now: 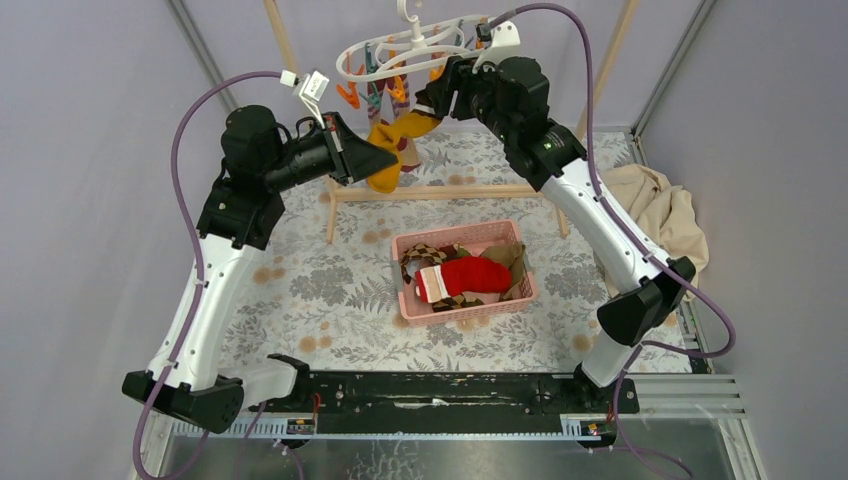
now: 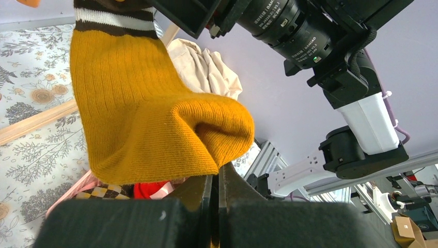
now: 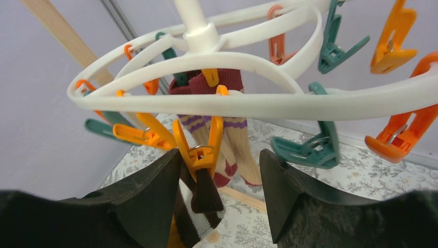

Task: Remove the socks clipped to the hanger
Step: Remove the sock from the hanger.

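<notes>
I will next move my left gripper back and down to drop the mustard sock (image 1: pixel 385 178) into the pink basket (image 1: pixel 455 238). The basket is below it and farther back, with other socks in it.
The white hanger (image 1: pixel 405 50) hangs at the back, ringed with orange and teal clips. A mustard sock (image 1: pixel 385 178) with a brown-and-white cuff (image 3: pixel 205 199) dangles from an orange clip (image 3: pixel 200 150). My left gripper (image 1: pixel 390 158) is shut on that sock's toe (image 2: pixel 139 113), the fabric pinched at the jaw tips (image 2: pixel 217 178). My right gripper (image 3: pixel 219 160) stands open, one finger on each side of the orange clip and cuff. Behind it a maroon-striped sock (image 3: pixel 227 139) hangs clipped. Other socks, including a red Santa one (image 1: pixel 470 275), lie in the pink basket (image 1: pixel 455 238).
A wooden rack (image 1: pixel 430 192) crosses the floral tablecloth under the hanger. A beige cloth (image 1: pixel 655 210) is piled at the right edge. Teal clips (image 3: pixel 310 150) and orange clips (image 3: pixel 397 142) hang empty close to my right fingers.
</notes>
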`<state>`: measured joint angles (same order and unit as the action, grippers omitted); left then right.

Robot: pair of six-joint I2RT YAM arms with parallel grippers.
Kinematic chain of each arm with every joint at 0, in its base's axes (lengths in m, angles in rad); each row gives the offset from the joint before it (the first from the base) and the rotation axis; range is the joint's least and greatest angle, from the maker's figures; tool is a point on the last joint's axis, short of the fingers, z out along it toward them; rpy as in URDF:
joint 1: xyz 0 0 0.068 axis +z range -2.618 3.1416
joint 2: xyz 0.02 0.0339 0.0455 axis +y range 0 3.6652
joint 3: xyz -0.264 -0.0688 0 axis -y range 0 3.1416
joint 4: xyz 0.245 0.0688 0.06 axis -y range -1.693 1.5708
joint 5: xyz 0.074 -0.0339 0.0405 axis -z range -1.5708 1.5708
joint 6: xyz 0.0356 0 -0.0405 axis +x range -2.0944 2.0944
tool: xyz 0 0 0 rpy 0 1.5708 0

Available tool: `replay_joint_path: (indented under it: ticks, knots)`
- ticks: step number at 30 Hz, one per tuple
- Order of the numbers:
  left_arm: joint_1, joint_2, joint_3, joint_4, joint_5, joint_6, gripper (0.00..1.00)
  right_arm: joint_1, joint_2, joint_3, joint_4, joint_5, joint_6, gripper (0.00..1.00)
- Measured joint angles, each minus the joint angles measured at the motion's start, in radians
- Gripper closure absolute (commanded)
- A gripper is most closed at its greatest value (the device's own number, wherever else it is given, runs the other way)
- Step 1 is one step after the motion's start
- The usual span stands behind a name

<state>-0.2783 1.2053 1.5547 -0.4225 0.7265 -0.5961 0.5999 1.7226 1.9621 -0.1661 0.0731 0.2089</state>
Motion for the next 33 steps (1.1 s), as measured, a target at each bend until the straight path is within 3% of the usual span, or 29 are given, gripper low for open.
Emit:
replay_joint_path:
  ticks: [28,31,33]
  knots:
    - [0.007,0.0,-0.019,0.002,0.021,-0.002,1.0,-0.014,0.043,0.064,0.043,-0.076,0.028,0.45]
    - [0.012,0.0,-0.019,0.002,0.026,-0.002,1.0,-0.014,0.048,0.064,0.042,-0.08,0.029,0.53]
    - [0.013,0.001,-0.02,0.002,0.027,-0.002,1.0,-0.014,0.048,0.064,0.043,-0.085,0.03,0.83]
